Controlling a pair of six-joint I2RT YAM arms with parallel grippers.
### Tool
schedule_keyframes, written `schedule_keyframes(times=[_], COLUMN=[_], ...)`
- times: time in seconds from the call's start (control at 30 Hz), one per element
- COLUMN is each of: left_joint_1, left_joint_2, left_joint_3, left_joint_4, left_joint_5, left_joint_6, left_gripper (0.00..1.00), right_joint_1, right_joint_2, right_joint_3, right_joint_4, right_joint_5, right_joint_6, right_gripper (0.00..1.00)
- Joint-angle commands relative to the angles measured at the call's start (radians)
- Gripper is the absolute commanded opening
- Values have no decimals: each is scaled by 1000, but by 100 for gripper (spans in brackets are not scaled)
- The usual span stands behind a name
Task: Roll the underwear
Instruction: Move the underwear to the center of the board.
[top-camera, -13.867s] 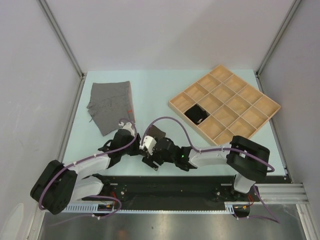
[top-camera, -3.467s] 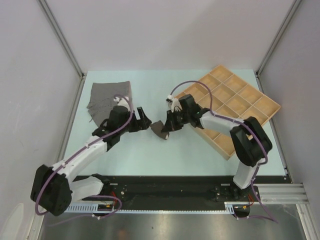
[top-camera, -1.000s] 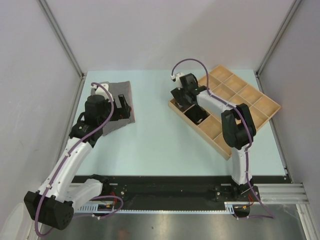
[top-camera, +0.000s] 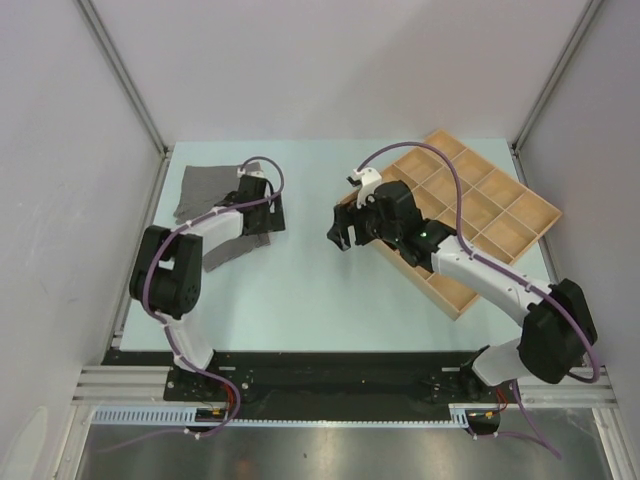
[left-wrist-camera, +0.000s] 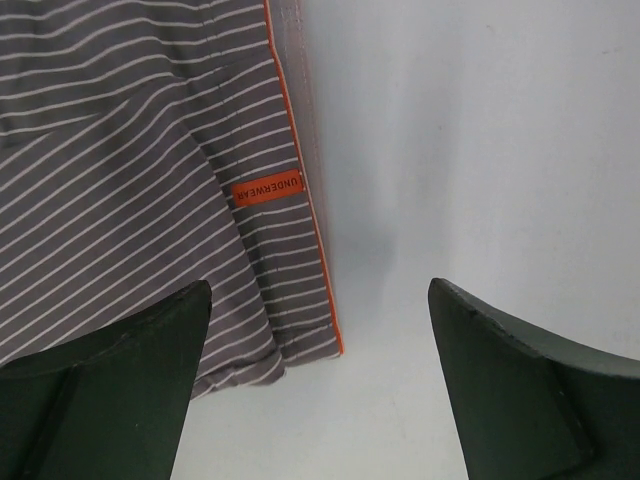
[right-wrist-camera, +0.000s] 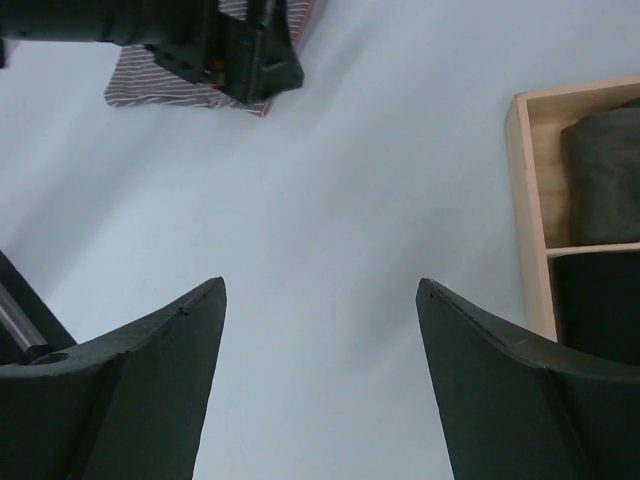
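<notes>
My right gripper is above the bare board to the right of the underwear's near orange-edged corner (top-camera: 266, 241) (right-wrist-camera: 261, 108), so next it needs to move down and across to its left in the top view, onto that corner.
The heather grey striped underwear (top-camera: 212, 203) lies flat at the back left of the table, its thin orange edge and orange label (left-wrist-camera: 268, 188) in the left wrist view. My left gripper (top-camera: 272, 213) hovers open over its near right corner (left-wrist-camera: 300, 340); one finger is above the cloth, the other above bare table. My right gripper (top-camera: 339, 232) is open and empty over the table, just left of the wooden tray (top-camera: 510, 235). A rolled dark brown underwear (right-wrist-camera: 600, 165) and a black one (right-wrist-camera: 600, 300) sit in neighbouring tray compartments.
The compartmented tray (right-wrist-camera: 527, 200) lies at an angle at the back right, and my right arm crosses its near left corner. Metal frame posts and grey walls close in the table on the left, the back and the right.
My left arm has reached farther out over the table, and its gripper now sits at the grey underwear's right edge. My right gripper has left the tray corner and come left and nearer over the table.
</notes>
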Motion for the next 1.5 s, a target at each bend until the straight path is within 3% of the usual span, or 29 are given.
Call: schedule_keyframes(times=[0.0,0.27,0.57,0.77,1.0,1.1,1.23,1.37,1.47], left_joint_1=[3,-12,-196,-382,-580,-650,-689,-684,-637], left_joint_2=[62,54,5,-78,-303,-478,-788,-998,-1055], left_joint_3=[36,-55,-219,-367,-608,-676,-687,-664,-638], left_joint_4=[63,167,227,242,306,288,121,-57,-167], left_joint_5=[-6,77,23,-54,-118,-162,-256,-398,-400], left_joint_6=[-52,-137,-204,-230,-316,-324,-349,-402,-419], left_gripper=[95,93,92,92,92,93,93,96,97], right_joint_1=[10,15,25,30,33,36,57,110,175], right_joint_2=[-95,-131,-48,-2,0,12,55,133,185], right_joint_3=[-15,-33,-21,-24,-49,-75,-102,-84,-61], right_joint_4=[37,22,34,22,16,24,34,48,62], right_joint_5=[0,14,-8,4,15,12,3,-6,17], right_joint_6=[17,22,49,65,88,95,131,164,129], right_gripper=[81,81,80,80,80,80,74,65,59])
